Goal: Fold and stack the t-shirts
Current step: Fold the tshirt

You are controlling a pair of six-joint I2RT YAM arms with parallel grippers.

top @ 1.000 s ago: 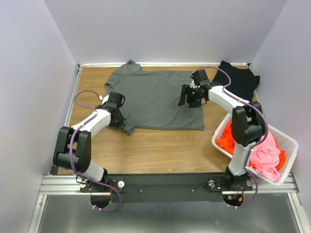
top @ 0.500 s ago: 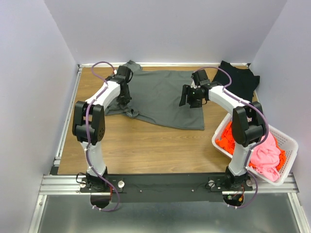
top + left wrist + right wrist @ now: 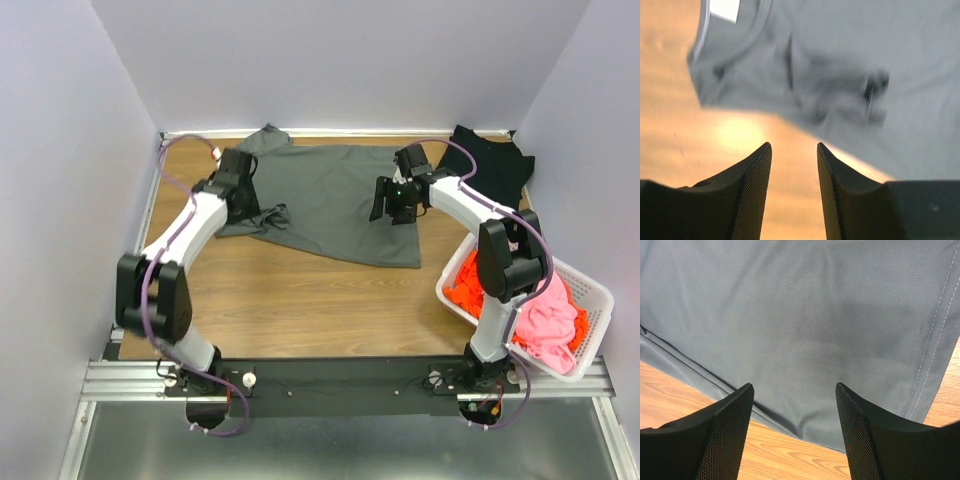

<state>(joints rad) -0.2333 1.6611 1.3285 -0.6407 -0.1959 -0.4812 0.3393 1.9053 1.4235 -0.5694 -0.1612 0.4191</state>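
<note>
The rumpled sleeve's still bunched hem is below my left gripper and to its right in the top view. My left gripper will shift over and lower onto it next.
A dark grey t-shirt (image 3: 330, 200) lies spread on the wooden table, its near left part folded up over itself with a rumpled sleeve (image 3: 272, 216). My left gripper (image 3: 236, 197) is open and empty at the shirt's left edge; its wrist view shows the blurred shirt (image 3: 840, 75) past the fingertips (image 3: 757, 165). My right gripper (image 3: 385, 205) is open and empty over the shirt's right part (image 3: 805, 325), near the hem. A black t-shirt (image 3: 492, 168) lies at the far right. Orange (image 3: 466, 285) and pink (image 3: 548, 318) shirts sit in the basket.
A white slatted basket (image 3: 600, 300) stands at the table's right near corner. Lavender walls close in the table on three sides. Bare wood (image 3: 300, 300) shows between the grey shirt and the arm bases.
My left arm swung from the shirt's near left corner up to its far left side, carrying that corner over the shirt, then let go and drew back left. The right arm stayed still.
</note>
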